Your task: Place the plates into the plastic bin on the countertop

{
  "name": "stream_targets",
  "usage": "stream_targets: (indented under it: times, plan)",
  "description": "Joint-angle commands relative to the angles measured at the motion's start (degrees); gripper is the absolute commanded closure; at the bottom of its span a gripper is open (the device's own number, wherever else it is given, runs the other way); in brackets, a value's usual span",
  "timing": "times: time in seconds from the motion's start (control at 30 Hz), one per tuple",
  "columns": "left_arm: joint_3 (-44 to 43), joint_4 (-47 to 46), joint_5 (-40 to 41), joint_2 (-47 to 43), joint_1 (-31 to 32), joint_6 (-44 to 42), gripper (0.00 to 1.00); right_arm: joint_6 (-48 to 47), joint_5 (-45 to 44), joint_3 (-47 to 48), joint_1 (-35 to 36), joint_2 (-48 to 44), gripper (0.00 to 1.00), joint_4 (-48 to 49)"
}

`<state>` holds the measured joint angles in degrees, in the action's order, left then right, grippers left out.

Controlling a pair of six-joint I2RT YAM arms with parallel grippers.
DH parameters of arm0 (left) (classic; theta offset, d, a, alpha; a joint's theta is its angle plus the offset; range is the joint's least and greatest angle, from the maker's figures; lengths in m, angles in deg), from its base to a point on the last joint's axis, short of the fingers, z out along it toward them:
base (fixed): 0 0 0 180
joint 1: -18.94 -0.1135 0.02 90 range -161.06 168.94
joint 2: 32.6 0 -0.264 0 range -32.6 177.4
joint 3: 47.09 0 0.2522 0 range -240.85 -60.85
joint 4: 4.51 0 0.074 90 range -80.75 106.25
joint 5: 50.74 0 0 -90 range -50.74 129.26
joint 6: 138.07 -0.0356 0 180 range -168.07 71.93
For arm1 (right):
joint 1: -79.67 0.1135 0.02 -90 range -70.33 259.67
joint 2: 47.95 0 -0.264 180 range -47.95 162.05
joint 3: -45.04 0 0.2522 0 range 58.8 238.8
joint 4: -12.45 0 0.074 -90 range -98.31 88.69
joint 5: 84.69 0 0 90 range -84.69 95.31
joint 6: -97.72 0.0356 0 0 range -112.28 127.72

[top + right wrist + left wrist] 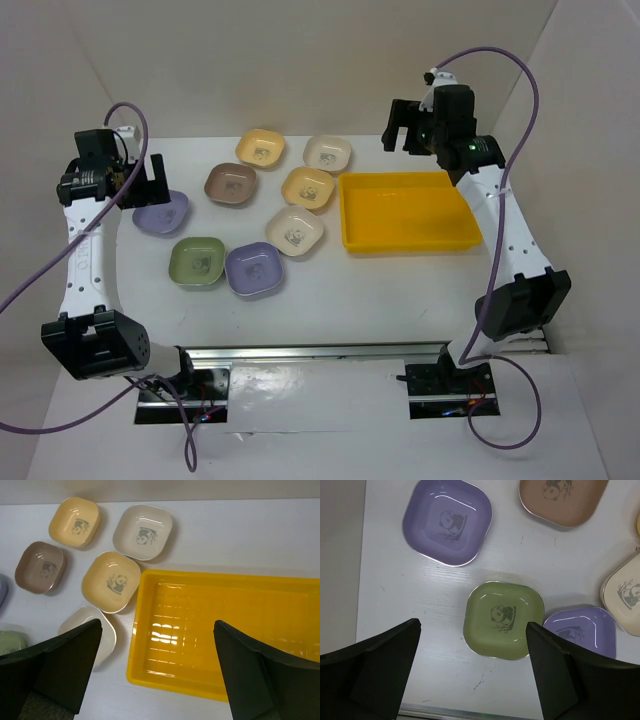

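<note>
Next I need to bring my left gripper down and toward the side onto the wall-side rim of the lone lavender plate (135, 220) (405, 531), since bare countertop borders that rim of the plate.
Eight plates lie on the white countertop (330, 300), left of the empty yellow plastic bin (350, 215): two yellow-orange (261, 148) (308, 188), two cream (327, 153) (295, 231), one brown (231, 184), one green (197, 261), two lavender (160, 212) (253, 269). My left gripper (143, 175) is open and empty, high above the left lavender plate; its wrist view shows the green plate (502, 620) between the fingers (385, 665). My right gripper (405, 128) is open and empty, high over the bin's far left corner (175, 682).
White walls enclose the countertop at the back and both sides. A metal rail (320, 352) runs along the near edge by the arm bases. Purple cables (520, 90) loop from both arms.
</note>
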<state>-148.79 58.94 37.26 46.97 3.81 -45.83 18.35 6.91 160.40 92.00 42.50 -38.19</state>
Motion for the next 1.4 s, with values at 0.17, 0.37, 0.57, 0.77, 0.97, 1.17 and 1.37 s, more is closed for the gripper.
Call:
stream_targets:
  times: [0.17, 0.37, 0.57, 0.77, 0.97, 1.17, 1.37]
  plan:
    - [0.6, -0.1, 5.1, 0.1, -0.2, 3.5, 0.0, 0.5, -0.2, -0.4, 0.5, -2.0, 0.0, 2.5]
    - [7.0, -0.6, 6.9, -1.3, -5.9, 6.5, 0.0, -0.6, 6.1, -5.6, 1.0, -0.6, 0.0, 5.9]
    - [12.2, -2.0, 9.8, -1.4, -15.7, 9.2, 0.0, -1.2, 13.5, -8.4, 5.5, 4.2, 0.0, 10.8]
    - [17.0, -8.8, -4.6, 3.6, -21.2, 7.1, 0.0, -2.9, 17.5, -7.2, 8.8, 9.8, 0.0, 11.4]
    - [12.1, -12.4, -13.7, 11.0, -21.3, 7.1, 0.0, -3.5, 18.2, -5.9, 9.9, 12.2, 0.0, 11.4]
    - [5.4, -15.1, -17.2, 22.8, -21.3, 6.5, 0.0, -3.0, 18.2, -8.2, 10.4, 12.2, 0.0, 14.4]
    - [-1.2, -15.7, -17.3, 32.8, -18.9, 8.7, 0.01, -3.0, 15.0, -6.9, 11.5, 13.3, 0.0, 13.9]
